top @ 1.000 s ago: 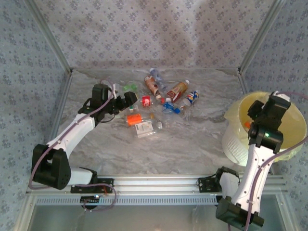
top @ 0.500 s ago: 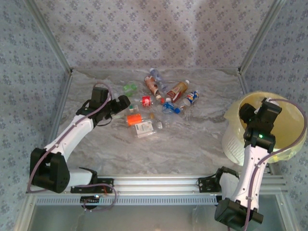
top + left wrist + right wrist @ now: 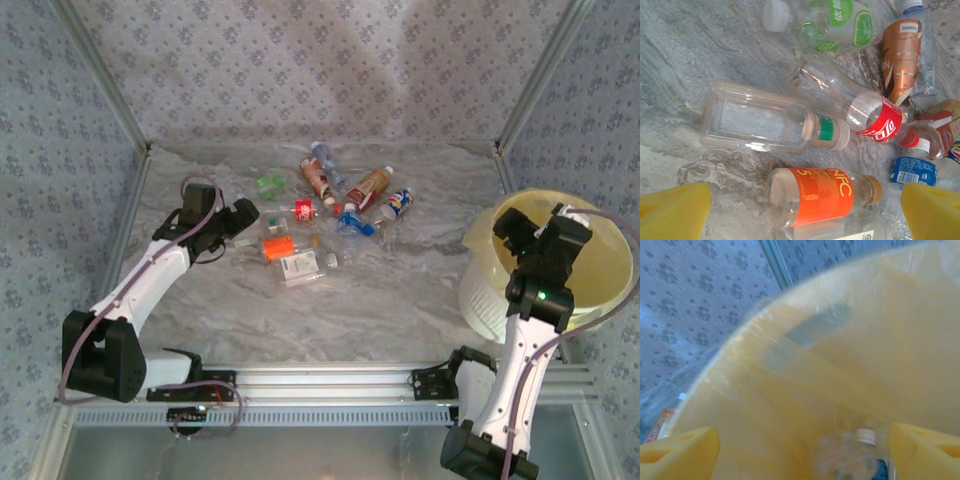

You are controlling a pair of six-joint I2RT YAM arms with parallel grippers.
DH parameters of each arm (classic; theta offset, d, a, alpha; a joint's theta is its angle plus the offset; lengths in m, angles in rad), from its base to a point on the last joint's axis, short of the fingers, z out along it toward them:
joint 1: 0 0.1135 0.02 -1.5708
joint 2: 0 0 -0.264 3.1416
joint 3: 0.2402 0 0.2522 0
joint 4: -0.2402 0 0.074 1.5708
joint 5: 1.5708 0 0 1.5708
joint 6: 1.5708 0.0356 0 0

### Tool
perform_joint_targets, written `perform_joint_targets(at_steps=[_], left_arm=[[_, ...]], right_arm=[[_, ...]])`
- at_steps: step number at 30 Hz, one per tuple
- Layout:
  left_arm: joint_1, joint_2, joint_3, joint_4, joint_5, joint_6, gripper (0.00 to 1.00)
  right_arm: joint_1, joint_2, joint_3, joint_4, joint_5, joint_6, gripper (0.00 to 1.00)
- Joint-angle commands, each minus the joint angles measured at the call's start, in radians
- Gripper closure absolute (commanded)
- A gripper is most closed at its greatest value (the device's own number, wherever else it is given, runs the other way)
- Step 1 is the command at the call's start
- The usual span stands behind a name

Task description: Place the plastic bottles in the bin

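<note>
The base of the clear square bottle (image 3: 240,241) (image 3: 713,114) sticks out of the heap onto bare marble, so my left gripper will turn and lower its open fingers around it next.
Several plastic bottles lie heaped on the marble table, among them an orange-labelled NFC bottle (image 3: 278,246) (image 3: 820,195), a clear square one with a green neck band (image 3: 760,117) and a red-labelled one (image 3: 880,117). My left gripper (image 3: 248,222) (image 3: 802,212) hangs open just left of the heap, its yellow pads (image 3: 672,210) wide either side of the NFC bottle and not touching it. My right gripper (image 3: 532,232) (image 3: 800,455) is open over the pale-yellow bin (image 3: 620,240) (image 3: 865,355). A blurred white-capped bottle with a blue label (image 3: 860,455) is loose inside the bin between the pads.
More bottles spread toward the table's back: a green-labelled one (image 3: 268,184), a brown-orange one (image 3: 368,187) and a blue-labelled one (image 3: 400,203). A clear bottle with a white label (image 3: 305,265) lies nearest me. Patterned fabric walls and metal posts (image 3: 120,110) enclose the table.
My right gripper has opened over the bin and the bottle it held has dropped in. My left gripper, still open, has drawn back leftward beside the heap.
</note>
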Motion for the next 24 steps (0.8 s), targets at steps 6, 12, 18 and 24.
perform_joint_targets(at_steps=[6, 12, 18, 24], left_arm=[[0.031, -0.032, -0.033, -0.027, -0.045, -0.083, 0.02], [0.049, 0.002, -0.023, -0.035, -0.007, -0.119, 0.02], [0.05, 0.033, -0.037, -0.011, 0.001, -0.229, 0.02], [0.05, 0.094, -0.044, 0.031, -0.023, -0.436, 0.02]], right_arm=[[0.203, -0.042, 0.138, 0.019, -0.043, -0.055, 0.03], [0.568, -0.005, 0.135, 0.103, 0.051, -0.191, 0.0], [0.919, 0.094, 0.105, 0.197, 0.27, -0.384, 0.0], [1.133, 0.2, 0.088, 0.278, 0.363, -0.543, 0.0]])
